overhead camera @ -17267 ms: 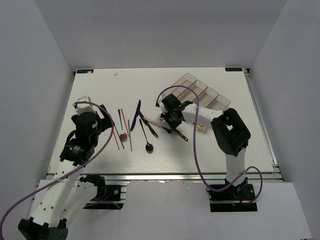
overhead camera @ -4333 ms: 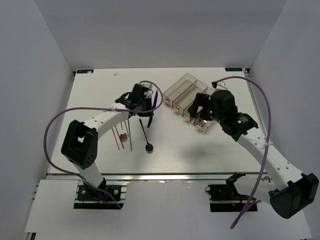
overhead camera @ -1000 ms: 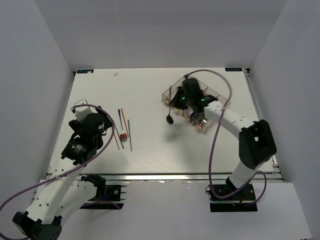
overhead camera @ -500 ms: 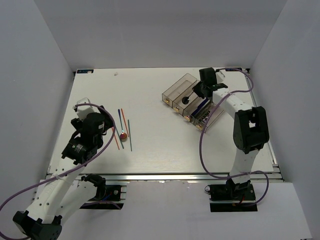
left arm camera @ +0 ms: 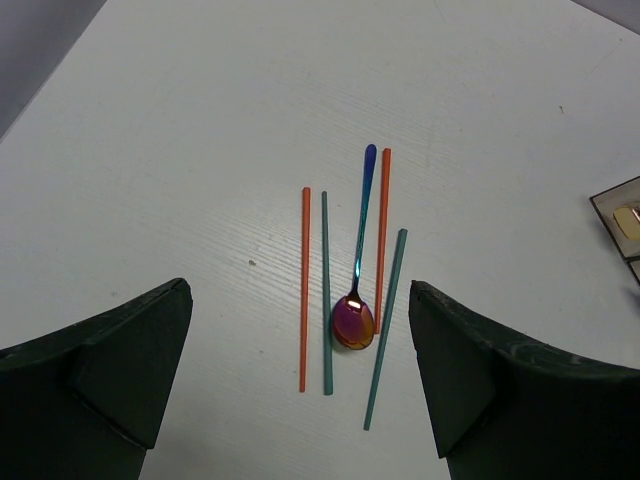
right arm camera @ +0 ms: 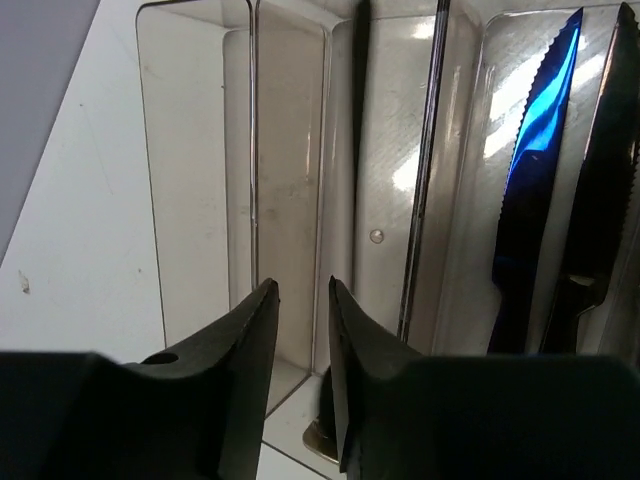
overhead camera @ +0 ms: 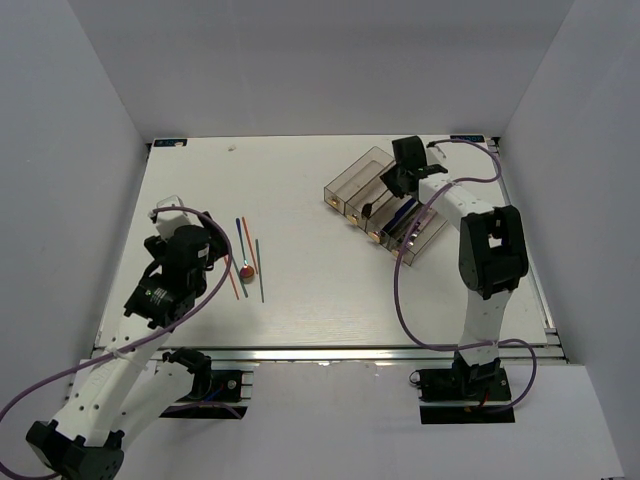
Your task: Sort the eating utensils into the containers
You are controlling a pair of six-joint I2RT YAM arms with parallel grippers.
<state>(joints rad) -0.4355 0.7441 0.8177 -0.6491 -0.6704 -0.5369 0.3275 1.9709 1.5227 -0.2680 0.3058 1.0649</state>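
Chopsticks lie close on either side of the spoon's handle near its bowl, so my left gripper should next go down toward the right in the top view and narrow around that handle.
Two orange chopsticks (left arm camera: 304,290), two green chopsticks (left arm camera: 325,290) and a blue-handled spoon with a red bowl (left arm camera: 353,320) lie on the table left of centre. My left gripper (left arm camera: 300,295) hovers wide open above them, holding nothing. The containers (overhead camera: 350,180) stand at the back right. My right gripper (overhead camera: 395,180) is over their far end, its jaws a little apart with nothing between them. A black spoon (overhead camera: 368,208) lies in the second bin. A blue knife (right arm camera: 540,130) and a black knife (right arm camera: 600,180) lie in the third bin. The leftmost bin (right arm camera: 200,150) is empty.
The red-bowled spoon (overhead camera: 246,269) and chopsticks (overhead camera: 260,272) lie just right of my left gripper (overhead camera: 190,232). The white enclosure walls stand close around the table. A purple cable loops along the right arm beside the bins.
My right gripper's jaws have parted and the black spoon it carried now lies in the second bin. The left arm has not moved.
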